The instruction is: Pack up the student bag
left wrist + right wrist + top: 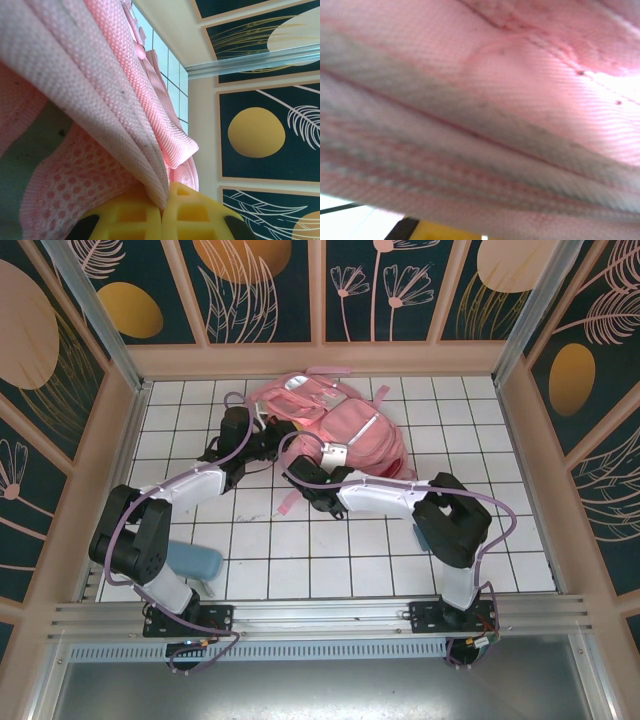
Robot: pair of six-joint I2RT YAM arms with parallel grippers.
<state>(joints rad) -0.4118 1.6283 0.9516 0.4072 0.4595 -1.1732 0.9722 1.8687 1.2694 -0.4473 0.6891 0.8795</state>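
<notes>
I will pull the pinched fold of pink fabric away from my right gripper with my left gripper and let the fold go, because the bag is bunched up between both grippers.
The student bag (345, 425), a large pink backpack with a white stripe, lies at the back middle of the tiled floor. My left gripper (266, 445) is at the bag's left edge. In the left wrist view its yellow fingers (125, 216) are shut on a fold of the pink bag fabric (100, 85), which rises from between the tips (162, 206). My right gripper (297, 466) is pressed against the bag's near-left edge. Pink fabric (485, 100) lies close over the right wrist lens, and just a sliver of a yellow finger (445, 233) shows, so its jaws are hidden.
A small blue case (196, 561) lies on the floor by the left arm's base. White tiles (330, 555) stretch open in front of the bag. Wooden walls with dark leaf panels (265, 285) enclose the floor on three sides.
</notes>
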